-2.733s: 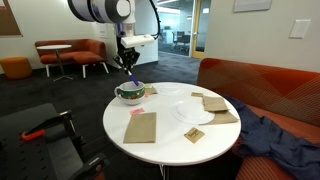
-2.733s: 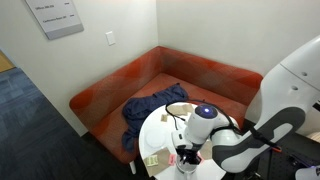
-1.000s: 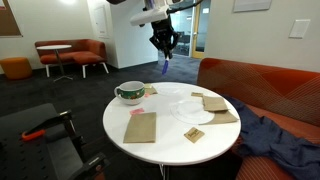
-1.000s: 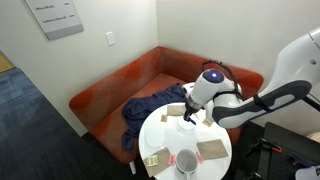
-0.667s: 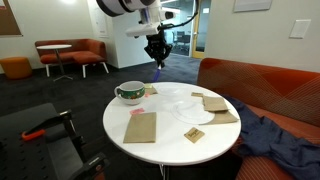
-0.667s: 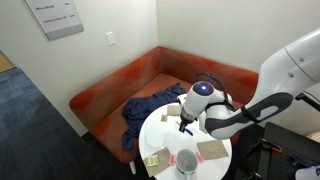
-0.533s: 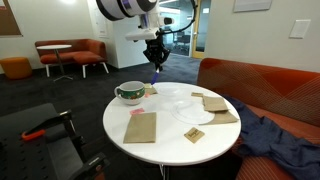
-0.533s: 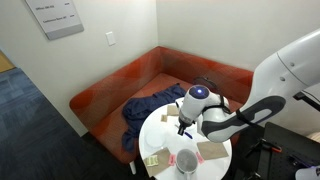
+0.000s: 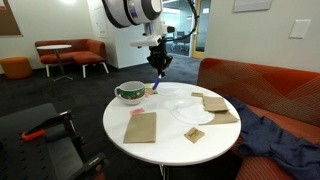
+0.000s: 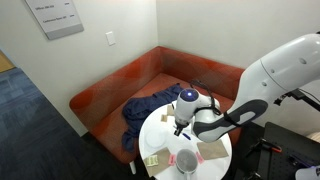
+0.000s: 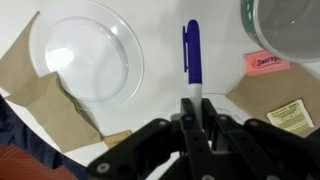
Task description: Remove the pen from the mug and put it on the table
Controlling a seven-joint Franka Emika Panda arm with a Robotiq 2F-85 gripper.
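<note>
The pen in my gripper is still above the table, so it should next go down between the mug and the white plate, toward the plate.
My gripper (image 9: 157,64) is shut on the pen (image 9: 156,84), which hangs blue end down just above the round white table (image 9: 165,138), right of the mug (image 9: 129,93). In the wrist view the jaws (image 11: 195,106) clamp the pen's white end, and its blue part (image 11: 191,52) points out over bare tabletop between the white plate (image 11: 85,50) and the mug (image 11: 291,24). The mug is white with a green band and stands at the table's edge. In an exterior view the gripper (image 10: 181,127) is low over the table (image 10: 222,168), behind the mug (image 10: 186,160).
Brown paper napkins (image 9: 140,126) (image 9: 215,103), a small card (image 9: 194,135), a pink scrap (image 9: 150,91) and the plate (image 9: 190,108) lie on the table. An orange sofa (image 9: 265,85) with a blue cloth (image 9: 280,135) stands behind it. A dark cart (image 9: 40,130) is nearby.
The gripper, holding the pen, has moved sideways away from above the mug, and now hangs low over the tabletop.
</note>
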